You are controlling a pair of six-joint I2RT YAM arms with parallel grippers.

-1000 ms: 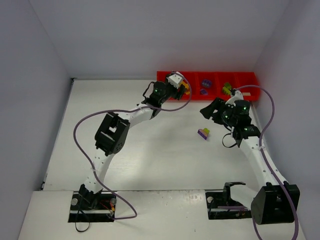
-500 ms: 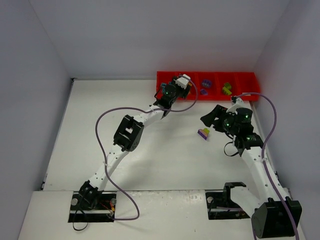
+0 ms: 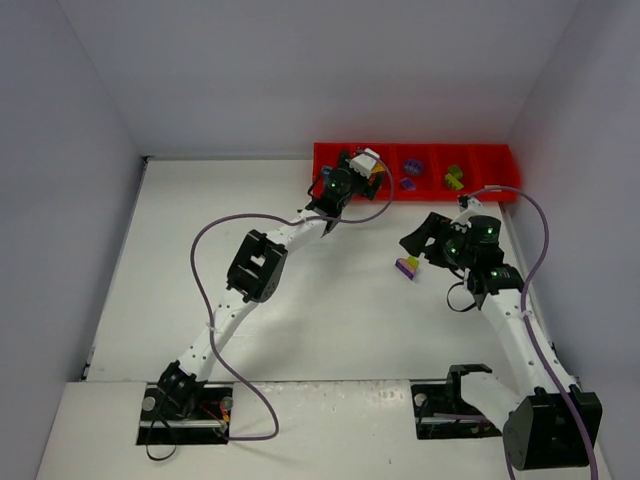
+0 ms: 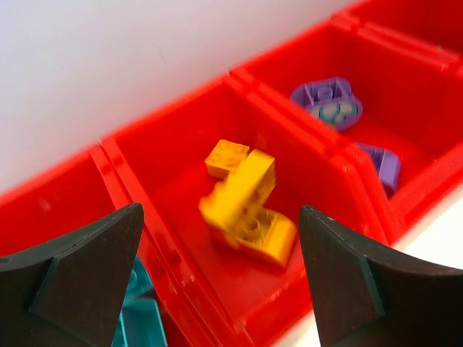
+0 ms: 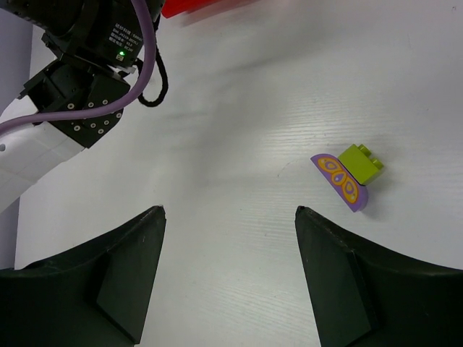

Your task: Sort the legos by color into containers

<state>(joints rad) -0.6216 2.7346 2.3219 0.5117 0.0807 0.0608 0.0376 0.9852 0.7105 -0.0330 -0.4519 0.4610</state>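
My right gripper will next move toward the right in its wrist view, turn its fingers and lower them, because the olive green lego lies at an angle below it there.
The red tray lies along the back wall. My left gripper hangs over its left part, open and empty. In the left wrist view its jaws straddle a compartment holding a blurred yellow-orange stack of legos. A teal lego lies in the compartment to the left, and purple legos lie to the right. A purple piece with an olive green brick on it lies on the table. My right gripper is open and empty just beside it; in the right wrist view this stack lies to the right of the jaws.
Olive green legos sit in a right-hand compartment of the tray. The left arm's link and purple cable fill the upper left of the right wrist view. White walls close in the table on three sides.
My left arm has stretched out and its gripper has moved right along the tray. My right gripper has shifted slightly toward the purple and green stack.
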